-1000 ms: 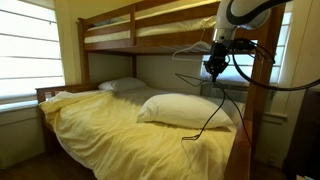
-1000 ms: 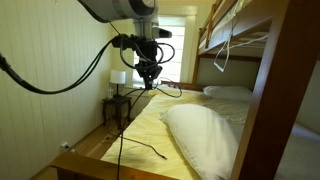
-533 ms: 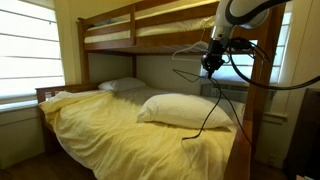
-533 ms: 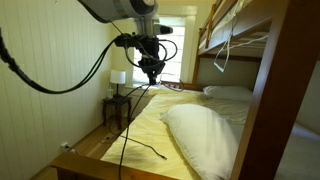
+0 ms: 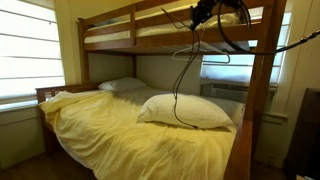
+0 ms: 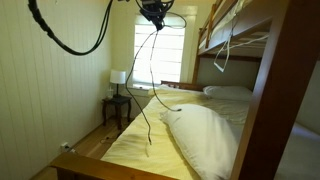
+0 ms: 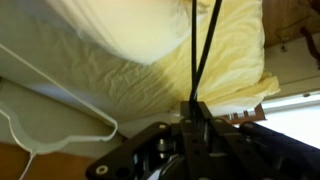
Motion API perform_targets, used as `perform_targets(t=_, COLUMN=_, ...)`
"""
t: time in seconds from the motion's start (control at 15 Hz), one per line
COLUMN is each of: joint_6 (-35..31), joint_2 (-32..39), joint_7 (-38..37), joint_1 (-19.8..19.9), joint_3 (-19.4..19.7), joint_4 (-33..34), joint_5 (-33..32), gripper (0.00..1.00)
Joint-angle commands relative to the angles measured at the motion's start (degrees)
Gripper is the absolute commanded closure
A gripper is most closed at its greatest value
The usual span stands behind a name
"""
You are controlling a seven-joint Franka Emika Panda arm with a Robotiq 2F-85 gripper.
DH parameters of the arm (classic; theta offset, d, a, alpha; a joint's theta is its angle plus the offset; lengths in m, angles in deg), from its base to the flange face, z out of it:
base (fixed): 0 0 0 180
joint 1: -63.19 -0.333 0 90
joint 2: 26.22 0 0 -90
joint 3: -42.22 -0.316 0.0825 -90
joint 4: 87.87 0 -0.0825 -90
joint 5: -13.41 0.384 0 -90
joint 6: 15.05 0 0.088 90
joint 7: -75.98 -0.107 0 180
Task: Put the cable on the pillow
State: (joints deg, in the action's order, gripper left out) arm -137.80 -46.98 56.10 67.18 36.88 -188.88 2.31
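The cable's lower end hangs beside the large white pillow (image 5: 190,110), so my gripper needs to lower over the pillow's end by the bunk post next and release the cable.
My gripper (image 5: 203,14) is high up by the top bunk, also seen in an exterior view (image 6: 153,12). It is shut on the thin black cable (image 5: 177,85), which hangs down in a long line to the large white pillow (image 5: 190,110) on the yellow bed. In an exterior view the cable (image 6: 134,80) dangles in two strands beside the pillow (image 6: 205,135), its lower end near the sheet. In the wrist view the cable (image 7: 203,50) runs from my closed gripper (image 7: 195,108) toward the pillow (image 7: 140,30) below.
Wooden bunk frame and post (image 5: 262,90) stand close to the arm. A white hanger (image 7: 60,122) hangs at the upper bunk. A smaller flat pillow (image 5: 122,85) lies at the bed's head. A nightstand with a lamp (image 6: 118,78) stands by the window. The arm's thick black wiring (image 6: 70,35) loops overhead.
My gripper has risen sharply to the top bunk's height with the cable in it. The cable has lifted off the bed and now hangs over the big pillow.
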Motion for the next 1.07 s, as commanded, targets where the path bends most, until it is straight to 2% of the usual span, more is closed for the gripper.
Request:
perform_targets(t=0.0, joint_6=-4.6, joint_2=7.7, joint_7=1.1, joint_1=0.4, joint_3=-1.4, joint_4=14.5, joint_5=-3.2, gripper=0.98)
perform_targets(t=0.13, joint_6=-12.7, joint_2=10.8, joint_7=0.3, joint_1=1.1, joint_3=-1.1, joint_4=16.0, joint_5=-6.0, gripper=0.98)
perform_targets(t=0.27, joint_6=-23.1, joint_2=13.2, joint_7=0.9, joint_1=1.9, joint_3=0.4, joint_4=14.2, joint_5=-8.6, gripper=0.98)
perform_targets(t=0.33, joint_6=-27.7, joint_2=14.2, joint_7=1.2, joint_1=2.1, joint_3=1.5, joint_4=12.1, joint_5=-8.9, gripper=0.98)
perform_targets(t=0.6, joint_6=-44.2, joint_2=18.2, joint_7=-4.9, joint_1=5.9, joint_3=3.7, joint_4=1.9, joint_5=-18.9, gripper=0.98)
perform_targets(t=0.8, joint_6=-46.0, joint_2=19.5, joint_7=-10.5, joint_1=7.0, joint_3=5.0, joint_4=-6.6, joint_5=-24.9, gripper=0.98)
perform_targets(t=1.0, joint_6=-41.9, joint_2=18.8, joint_7=-13.6, joint_1=7.4, joint_3=6.1, joint_4=-14.9, joint_5=-27.8, gripper=0.98)
